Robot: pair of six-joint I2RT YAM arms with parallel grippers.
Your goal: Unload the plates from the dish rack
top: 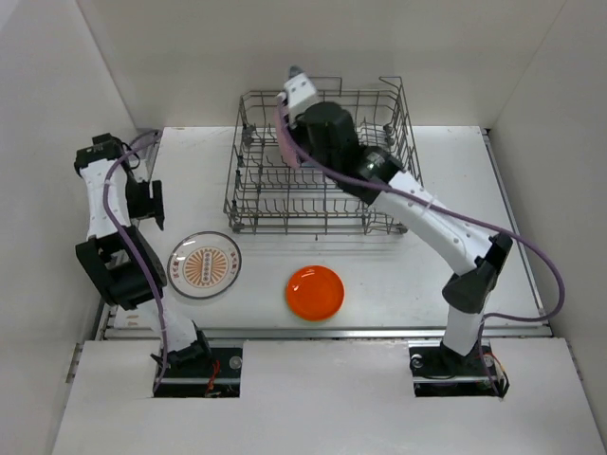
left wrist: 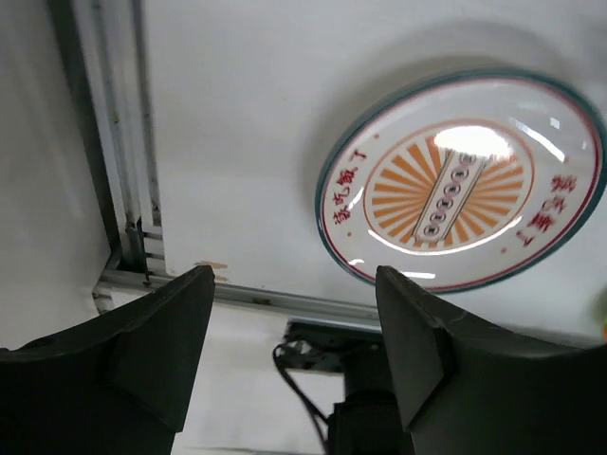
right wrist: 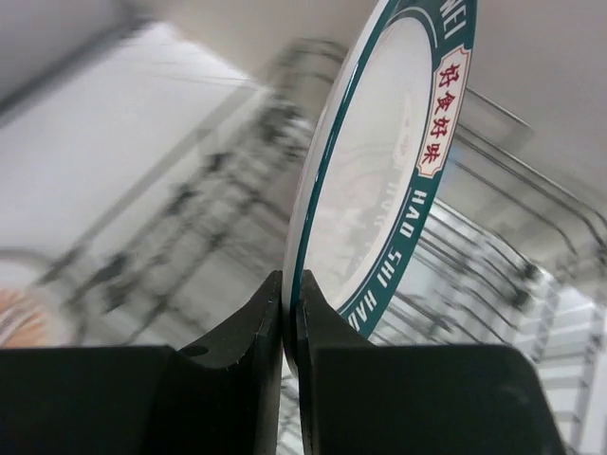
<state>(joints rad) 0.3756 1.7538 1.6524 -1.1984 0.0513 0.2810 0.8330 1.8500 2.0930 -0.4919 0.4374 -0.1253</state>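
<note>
The red-patterned plate point(top: 204, 263) lies below, to the left in the top view, so next my right gripper will come back and down to release its plate atop it.
My right gripper point(right wrist: 289, 313) is shut on the edge of a white plate with a dark teal lettered rim point(right wrist: 379, 161) and holds it upright over the grey wire dish rack point(top: 322, 226). In the top view that gripper point(top: 290, 142) is over the rack's left middle. The rack shows blurred behind the plate in the right wrist view point(right wrist: 503, 275). A red-patterned white plate point(top: 204, 263) and an orange plate point(top: 315, 292) lie flat on the table in front of the rack. My left gripper point(top: 150, 204) is open and empty, left of the patterned plate point(left wrist: 465, 180).
White walls close in the table on the left, back and right. A metal rail point(left wrist: 123, 171) runs along the table's left and near edges. The right arm point(top: 436, 223) stretches across the rack's front right corner.
</note>
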